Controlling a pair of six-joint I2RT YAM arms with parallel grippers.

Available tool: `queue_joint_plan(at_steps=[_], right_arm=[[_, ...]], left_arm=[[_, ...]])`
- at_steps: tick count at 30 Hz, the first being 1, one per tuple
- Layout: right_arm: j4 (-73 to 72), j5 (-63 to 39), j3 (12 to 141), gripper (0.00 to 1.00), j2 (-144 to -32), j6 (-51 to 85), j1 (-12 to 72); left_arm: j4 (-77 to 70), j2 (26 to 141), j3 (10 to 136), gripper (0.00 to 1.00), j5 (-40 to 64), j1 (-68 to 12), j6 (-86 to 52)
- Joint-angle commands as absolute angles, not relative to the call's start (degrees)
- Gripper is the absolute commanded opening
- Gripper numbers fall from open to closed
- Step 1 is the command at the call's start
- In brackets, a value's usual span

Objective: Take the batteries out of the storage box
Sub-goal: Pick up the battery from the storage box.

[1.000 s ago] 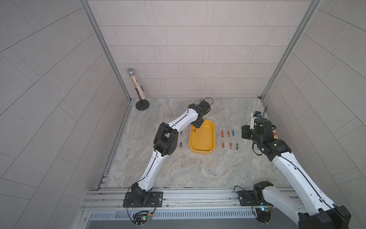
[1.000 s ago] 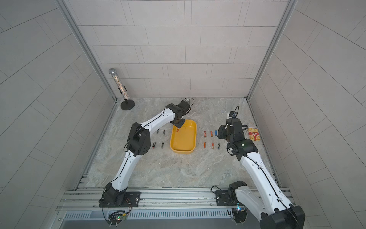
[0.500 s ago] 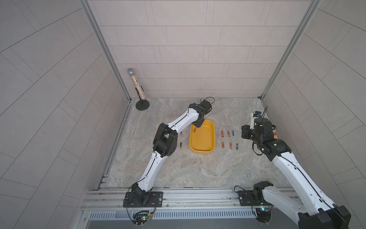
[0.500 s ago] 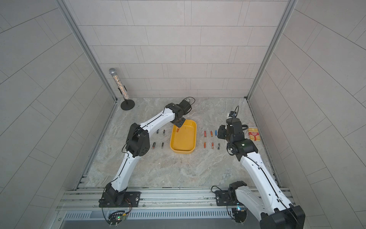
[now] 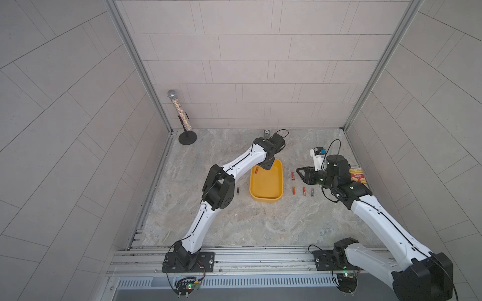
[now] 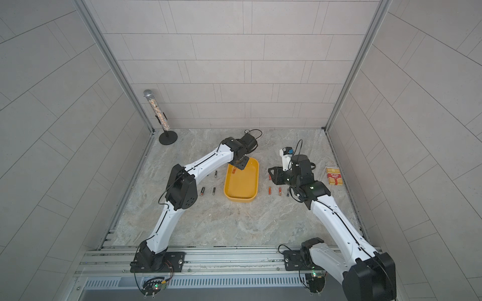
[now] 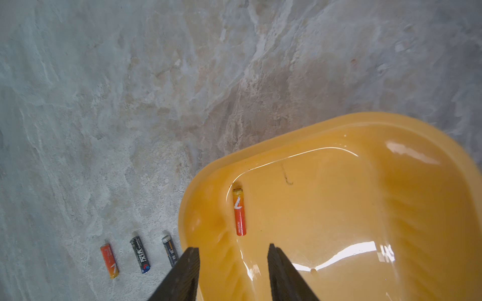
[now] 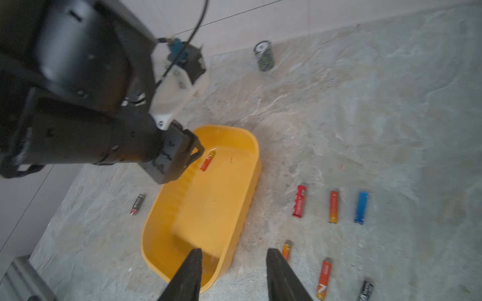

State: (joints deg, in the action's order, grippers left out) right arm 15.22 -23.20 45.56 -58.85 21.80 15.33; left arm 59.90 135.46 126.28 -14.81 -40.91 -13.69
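I should lower my left gripper next, with its open fingers on both sides of the battery, and close. The box's one remaining orange-red battery lies below at the far corner of the box.
The yellow storage box lies mid-table. One orange-red battery rests in its far left corner. My left gripper hangs open just above that end of the box, nothing between its fingers. Right of the box, my right gripper is open and empty, over the near rim and table. Several batteries lie on the table on the right, among them red, orange and blue. More lie on the left.
A small silver can stands near the back wall behind the left wrist. A glittery microphone on a black stand occupies the back left corner. A red-and-yellow packet lies by the right wall. Tiled walls enclose three sides.
My right gripper's jaws have widened, and it has lifted and swung its fingers toward the box. The left arm has barely moved.
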Motion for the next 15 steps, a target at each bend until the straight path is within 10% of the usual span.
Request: queue_joint_plan(at_steps=[1,15], right_arm=[[11.4,-27.0,44.9,0.47,-58.7,19.7,18.0],[11.7,-22.4,44.2,0.47,-57.8,18.9,18.9]], left_arm=[[61.4,137.8,125.7,0.50,-13.8,-40.6,-15.5],[60.4,142.2,124.9,0.49,-13.1,-40.6,-16.1]])
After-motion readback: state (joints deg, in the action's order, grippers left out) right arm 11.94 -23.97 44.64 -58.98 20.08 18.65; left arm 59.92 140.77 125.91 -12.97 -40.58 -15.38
